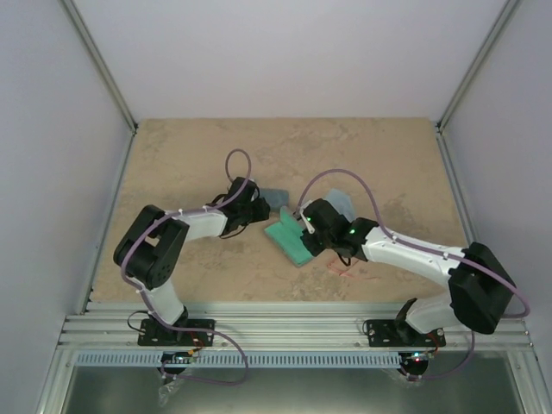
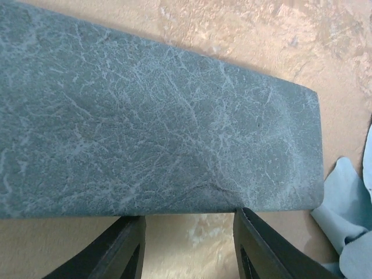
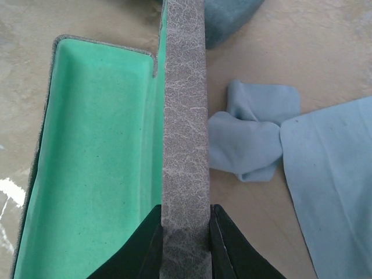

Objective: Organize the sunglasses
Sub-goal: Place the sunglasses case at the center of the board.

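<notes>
The grey case, held by its side, will come beside the blue-grey case next as my right gripper moves outward and to the left in the top view.
The red-framed sunglasses lie on the table, partly under my right forearm. The black sunglasses are out of view. The grey case lies open and shows its green lining. My right gripper is shut on this case's upright grey wall. The blue-grey case lies closed on the table and also shows in the top view. My left gripper is open, its fingertips right at the case's near edge, with bare table between them.
Light blue cloths lie crumpled and spread right of the grey case, and show in the top view. One corner of cloth lies right of the blue-grey case. Metal rails run along the table's near edge.
</notes>
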Controlling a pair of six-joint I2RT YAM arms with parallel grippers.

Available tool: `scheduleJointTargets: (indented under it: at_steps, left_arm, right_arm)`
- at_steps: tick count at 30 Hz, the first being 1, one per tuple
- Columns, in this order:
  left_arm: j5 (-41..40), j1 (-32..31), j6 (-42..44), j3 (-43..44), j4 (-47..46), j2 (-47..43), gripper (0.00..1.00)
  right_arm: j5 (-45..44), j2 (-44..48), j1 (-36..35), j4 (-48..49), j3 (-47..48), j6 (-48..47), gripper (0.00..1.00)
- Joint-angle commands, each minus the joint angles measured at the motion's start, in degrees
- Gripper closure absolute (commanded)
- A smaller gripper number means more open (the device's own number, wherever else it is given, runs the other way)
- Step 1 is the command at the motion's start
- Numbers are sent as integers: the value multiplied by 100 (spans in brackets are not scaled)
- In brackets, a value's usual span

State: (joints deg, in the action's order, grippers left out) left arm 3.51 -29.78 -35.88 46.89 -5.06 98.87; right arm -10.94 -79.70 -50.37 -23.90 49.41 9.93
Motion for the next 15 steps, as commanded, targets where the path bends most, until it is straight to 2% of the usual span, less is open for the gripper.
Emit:
scheduleJointTargets:
  at_steps: [1, 6, 11, 15]
  left_arm:
    - [-68, 176, 131, 201, -103, 147, 57]
    - [92, 594, 99, 61, -213, -79, 58]
    - [436, 614, -179, -191, -431, -595, 55]
    - [224, 614, -442, -493, -264, -1187, 52]
  right_arm:
    - [-75, -404, -40, 796, 47, -243, 92]
    - [-241, -812, -41, 1266, 234, -494, 93]
    - [-436, -1239, -4, 1748, 341, -930, 94]
    - [-1161, -1551, 1, 2279, 374, -1352, 92]
